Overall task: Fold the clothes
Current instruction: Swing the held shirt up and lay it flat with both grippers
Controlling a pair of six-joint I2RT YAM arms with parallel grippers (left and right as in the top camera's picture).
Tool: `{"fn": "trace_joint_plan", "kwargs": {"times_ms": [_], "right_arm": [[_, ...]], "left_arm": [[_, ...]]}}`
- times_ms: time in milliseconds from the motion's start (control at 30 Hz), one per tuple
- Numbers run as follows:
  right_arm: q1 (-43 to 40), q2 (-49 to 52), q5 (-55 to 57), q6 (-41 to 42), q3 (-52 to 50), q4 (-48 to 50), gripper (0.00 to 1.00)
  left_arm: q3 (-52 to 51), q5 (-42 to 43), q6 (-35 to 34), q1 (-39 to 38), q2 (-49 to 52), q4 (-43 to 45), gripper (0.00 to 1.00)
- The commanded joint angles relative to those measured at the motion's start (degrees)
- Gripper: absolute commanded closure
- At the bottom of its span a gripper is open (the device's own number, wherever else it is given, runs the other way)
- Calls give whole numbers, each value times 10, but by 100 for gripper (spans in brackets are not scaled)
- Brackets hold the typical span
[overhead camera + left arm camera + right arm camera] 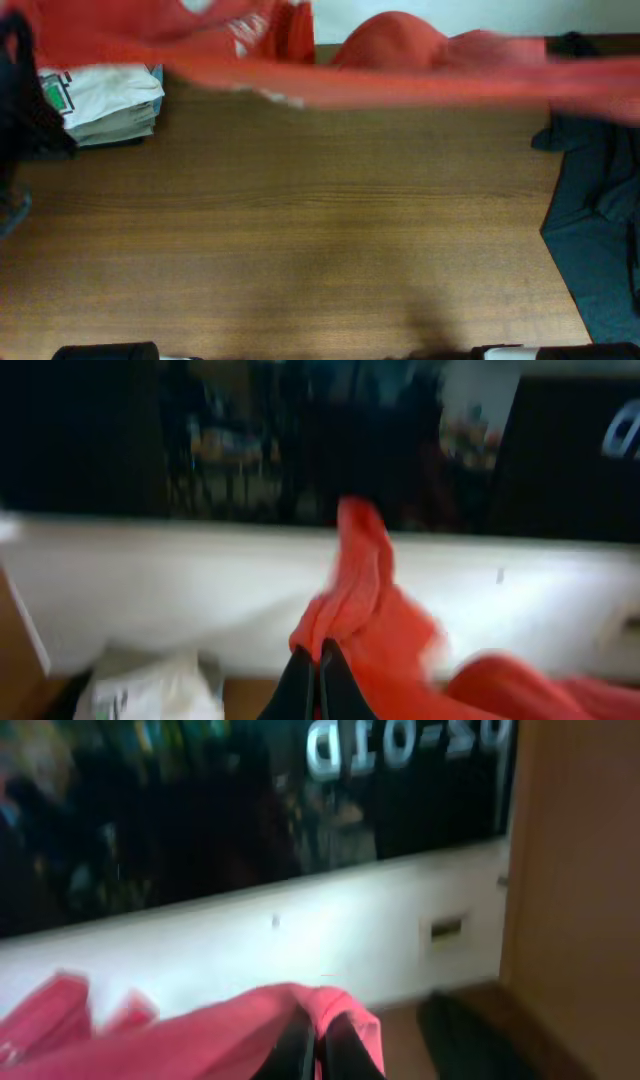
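My right gripper will next move down and back to the bare near tabletop, which is below and back from it, and release the shirt's edge there.
The clothes, a red-orange T-shirt [400, 75], hang blurred and stretched in a band across the far side of the table, lifted off the wood. In the left wrist view my left gripper [318, 660] is shut on a bunched edge of the shirt [360, 600], which rises above the fingertips. My right gripper [314, 1040] in the right wrist view is shut on another edge of the shirt [200, 1030], and the cloth hangs behind both fingers. Only my left gripper shows in the overhead view, blurred at the left edge.
A stack of folded pieces with a white tee on top [105, 100] sits at the far left, also seen low in the left wrist view [150, 690]. A dark garment [600, 230] lies over the table's right edge. Bare wooden table [300, 230] spreads in front.
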Motion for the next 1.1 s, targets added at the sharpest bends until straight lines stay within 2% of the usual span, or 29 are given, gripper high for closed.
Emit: {"fn": "trace_joint_plan", "kwargs": {"times_ms": [0,67,167,300,467,767,900,1000,1067], "right_arm": [[-6,108,-65,18,-79,-43,96],[-5,130,-82,33,-138,-42,96],[-5,163,-82,37,-242,-37,96],[-11,167,-69,41,-320,-19,96],[-25,118,-76,52,-318,-40,96],[-23,-47,-146,32,-324,-43,96],[-23,-41,-151,33,-366,-43,96],[-23,-2,-151,33,-412,-4,96],[-23,25,-151,33,-435,50,96]], "left_arm": [[-99,30,13,1,109,-67,99],[-167,35,13,1,152,-84,99],[-292,35,13,2,219,-59,99],[-397,35,10,9,251,-35,99],[-402,5,10,12,191,-63,99],[-403,9,-9,11,-85,-139,99],[-404,9,-9,11,-102,-139,99],[-404,11,-9,11,-60,-122,99],[-404,24,-8,11,-13,-74,99]]}}
